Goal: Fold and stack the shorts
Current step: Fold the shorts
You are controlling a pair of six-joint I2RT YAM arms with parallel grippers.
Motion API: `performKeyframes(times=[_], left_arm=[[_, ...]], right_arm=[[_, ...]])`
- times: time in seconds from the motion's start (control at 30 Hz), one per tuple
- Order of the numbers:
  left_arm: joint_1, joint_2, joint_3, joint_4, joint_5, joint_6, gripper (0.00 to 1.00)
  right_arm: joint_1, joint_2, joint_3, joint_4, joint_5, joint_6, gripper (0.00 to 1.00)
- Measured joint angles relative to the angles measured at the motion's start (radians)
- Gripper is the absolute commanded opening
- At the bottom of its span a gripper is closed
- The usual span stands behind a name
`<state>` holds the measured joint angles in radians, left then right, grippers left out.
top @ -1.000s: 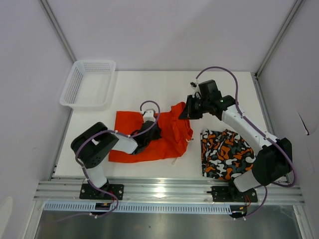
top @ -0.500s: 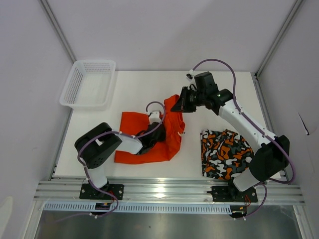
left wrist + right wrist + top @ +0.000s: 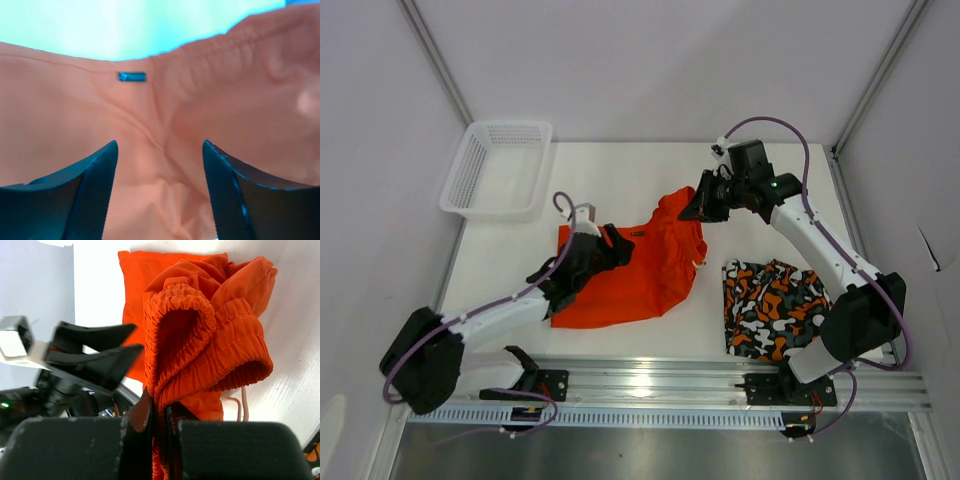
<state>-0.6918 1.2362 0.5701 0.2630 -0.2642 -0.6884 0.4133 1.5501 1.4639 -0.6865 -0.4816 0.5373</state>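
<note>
My right gripper carries the waistband [image 3: 210,340] down across the flat orange fabric [image 3: 136,297] next and releases, as that lies below, to its left in the top view.
The plain orange shorts [image 3: 625,275] lie partly spread on the white table, with one waistband end lifted at the back right. My right gripper [image 3: 698,206] is shut on that elastic waistband [image 3: 210,340], and the bunched cloth runs down between its fingers [image 3: 161,412]. My left gripper [image 3: 608,246] hovers open just over the orange fabric [image 3: 160,115], with nothing between its fingers [image 3: 95,187]. Its dark fingers also show in the right wrist view as the left gripper [image 3: 97,352]. The patterned shorts [image 3: 775,310] lie folded at the front right, untouched.
A white mesh basket [image 3: 498,165] stands at the back left corner of the table. A white drawstring [image 3: 244,402] hangs from the orange shorts. Grey walls close in both sides, and a metal rail [image 3: 650,385] runs along the near edge.
My left gripper has opened and let go of the orange cloth, and its arm has stretched out low to the left. The right gripper has drawn the waistband slightly rightward.
</note>
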Motion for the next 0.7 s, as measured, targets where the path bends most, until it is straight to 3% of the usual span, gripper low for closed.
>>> performKeyframes(times=[0.17, 0.3, 0.53, 0.7], left_arm=[[0.138, -0.24, -0.121, -0.109, 0.056, 0.007, 0.77], [0.274, -0.329, -0.201, -0.207, 0.089, 0.01, 0.79], [0.445, -0.264, -0.257, -0.248, 0.191, 0.019, 0.88], [0.522, -0.166, -0.257, -0.218, 0.237, 0.016, 0.87]], right_arm=[[-0.003, 0.0, 0.01, -0.018, -0.01, -0.023, 0.02], [-0.003, 0.0, 0.024, -0.024, -0.013, -0.033, 0.02], [-0.007, 0.0, 0.04, -0.042, -0.014, -0.041, 0.02], [-0.015, 0.0, 0.042, -0.053, -0.013, -0.045, 0.02]])
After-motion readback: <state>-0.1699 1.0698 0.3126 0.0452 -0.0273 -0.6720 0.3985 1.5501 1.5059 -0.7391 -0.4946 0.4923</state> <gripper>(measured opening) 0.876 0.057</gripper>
